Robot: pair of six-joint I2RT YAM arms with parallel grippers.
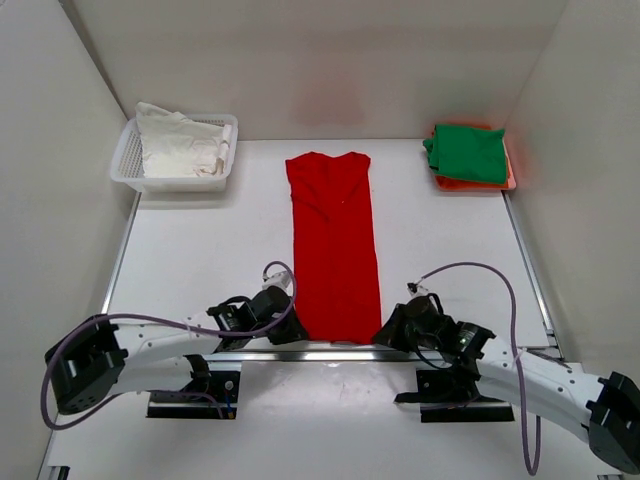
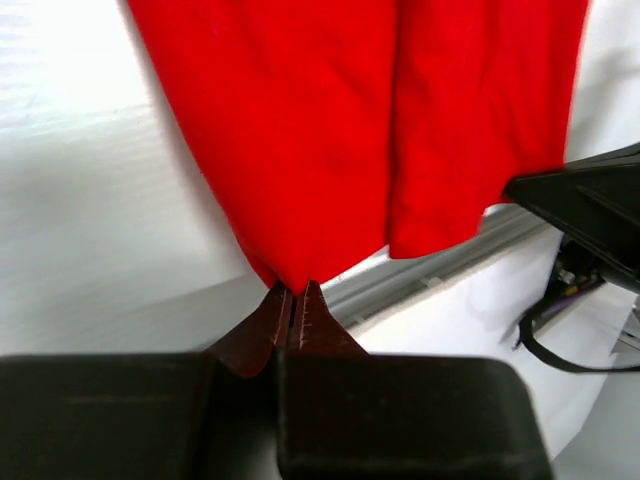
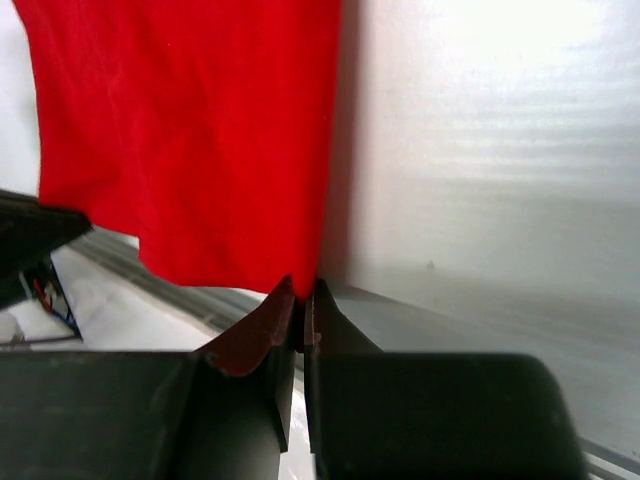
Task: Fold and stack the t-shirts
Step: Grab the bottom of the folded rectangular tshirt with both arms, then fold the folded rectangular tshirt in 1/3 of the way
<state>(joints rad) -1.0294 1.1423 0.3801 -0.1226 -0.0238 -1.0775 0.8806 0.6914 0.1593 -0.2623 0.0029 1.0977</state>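
Observation:
The red t-shirt still lies long, so my left gripper will first lift the hem corner, to carry it outward over the t-shirt toward the collar end.
A bright red t-shirt lies on the table as a long narrow strip, sleeves folded in, collar at the far end. My left gripper is shut on its near left hem corner; in the left wrist view the red t-shirt runs into the left gripper. My right gripper is shut on the near right hem corner, where the red t-shirt meets the right gripper. A folded green t-shirt rests on an orange one at the far right.
A white basket holding crumpled white cloth stands at the far left. White walls close the table in on three sides. A metal rail runs along the near edge by the arm bases.

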